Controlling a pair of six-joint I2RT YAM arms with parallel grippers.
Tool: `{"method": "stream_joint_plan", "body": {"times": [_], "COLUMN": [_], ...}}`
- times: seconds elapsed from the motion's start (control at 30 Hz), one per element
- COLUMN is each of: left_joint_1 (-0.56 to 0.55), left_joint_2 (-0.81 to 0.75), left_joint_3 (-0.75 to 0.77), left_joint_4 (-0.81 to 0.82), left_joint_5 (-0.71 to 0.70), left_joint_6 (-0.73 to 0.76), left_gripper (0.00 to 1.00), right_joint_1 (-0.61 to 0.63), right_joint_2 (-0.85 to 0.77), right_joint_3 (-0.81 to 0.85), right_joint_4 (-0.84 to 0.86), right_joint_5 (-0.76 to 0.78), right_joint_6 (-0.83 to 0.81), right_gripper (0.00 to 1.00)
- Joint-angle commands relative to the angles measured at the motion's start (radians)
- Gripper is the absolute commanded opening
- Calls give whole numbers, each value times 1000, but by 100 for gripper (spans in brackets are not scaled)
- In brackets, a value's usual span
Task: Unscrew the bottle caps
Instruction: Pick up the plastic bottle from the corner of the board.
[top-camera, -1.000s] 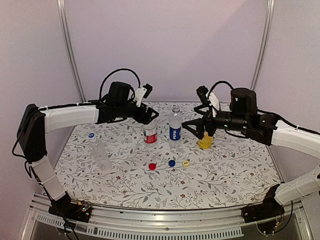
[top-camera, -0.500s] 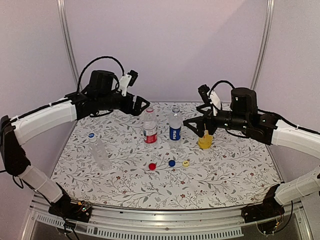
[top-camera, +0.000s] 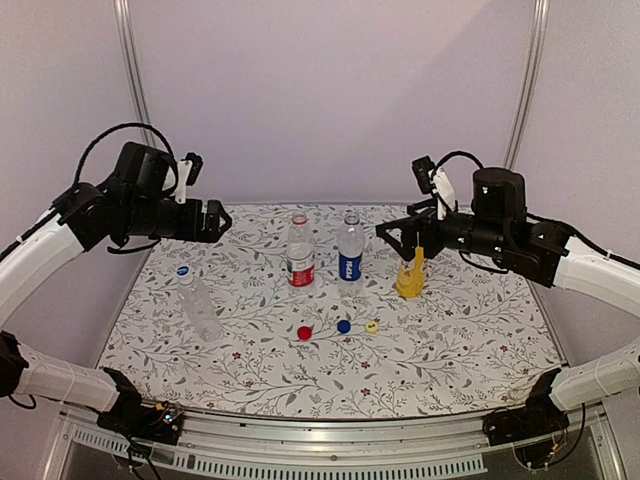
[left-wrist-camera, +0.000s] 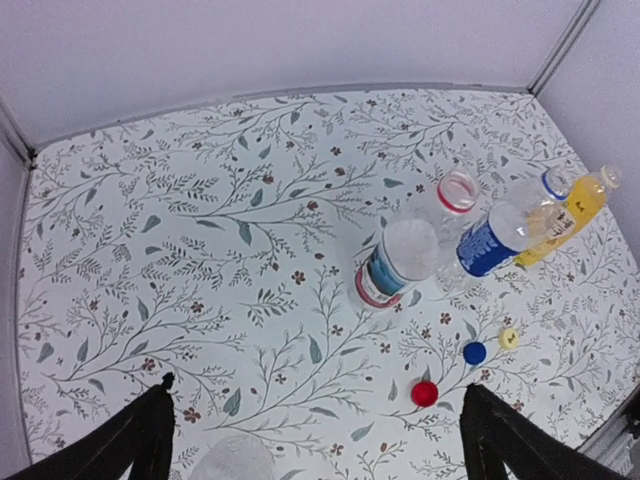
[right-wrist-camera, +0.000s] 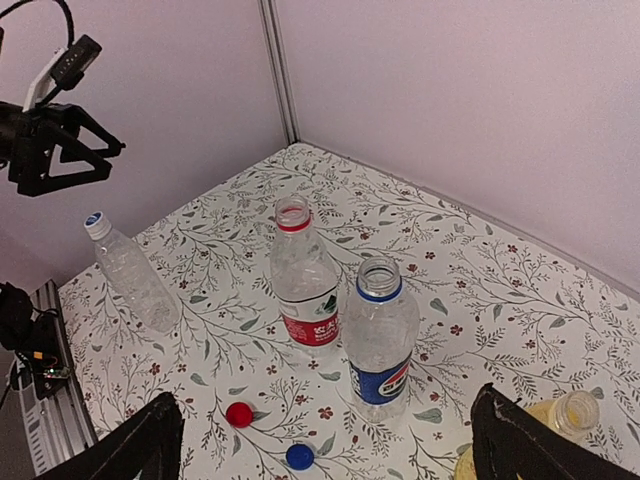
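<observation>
My left gripper moves down and sideways onto the clear bottle's capped neck (top-camera: 184, 275) next, since that neck is below it and to its left in the top view.
Three bottles stand uncapped mid-table: the red-white label one (top-camera: 300, 258) (right-wrist-camera: 305, 290) (left-wrist-camera: 395, 268), the blue label one (top-camera: 350, 255) (right-wrist-camera: 380, 345) (left-wrist-camera: 487, 243) and the yellow one (top-camera: 410, 277) (right-wrist-camera: 572, 414). The plain clear bottle (top-camera: 199, 303) (right-wrist-camera: 131, 277) stands at the left with its blue cap on. Red (top-camera: 305, 332), blue (top-camera: 343, 326) and yellow (top-camera: 371, 326) caps lie in front. My left gripper (top-camera: 217, 221) (left-wrist-camera: 317, 388) hovers open, high and left of the bottles. My right gripper (top-camera: 398, 236) (right-wrist-camera: 327, 400) hangs open and empty just above the yellow bottle.
The floral mat (top-camera: 450, 340) covers the table. Pale walls and metal corner posts (top-camera: 135, 100) enclose the back and sides. A metal rail (top-camera: 320, 445) runs along the near edge.
My left gripper let go of the red-white label bottle's neck, opened wide and drew back up and to the left. The right gripper rose slightly and stayed open.
</observation>
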Motion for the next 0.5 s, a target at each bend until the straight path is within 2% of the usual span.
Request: {"method": "stream_joint_plan", "body": {"times": [0.0,0.23,0.47], "left_joint_1": [43,99,123], "left_joint_2": [-6,-36,-29], "left_joint_3": [-60,-149,-185], "left_joint_4": [-206,-272,-275], "left_joint_5": [-44,1,66], "left_joint_6": [-106,-155,-146], "left_gripper": [96,91,76], "right_joint_1": [-5,-6,-5], "right_joint_2": [-1,-14,-2], "right_joint_3": [19,-34,-45], "right_joint_4": [-17,33,36], "right_joint_5": [-44,-55,-37], "right_joint_6": [33,41,31], "right_gripper": [99,99,99]}}
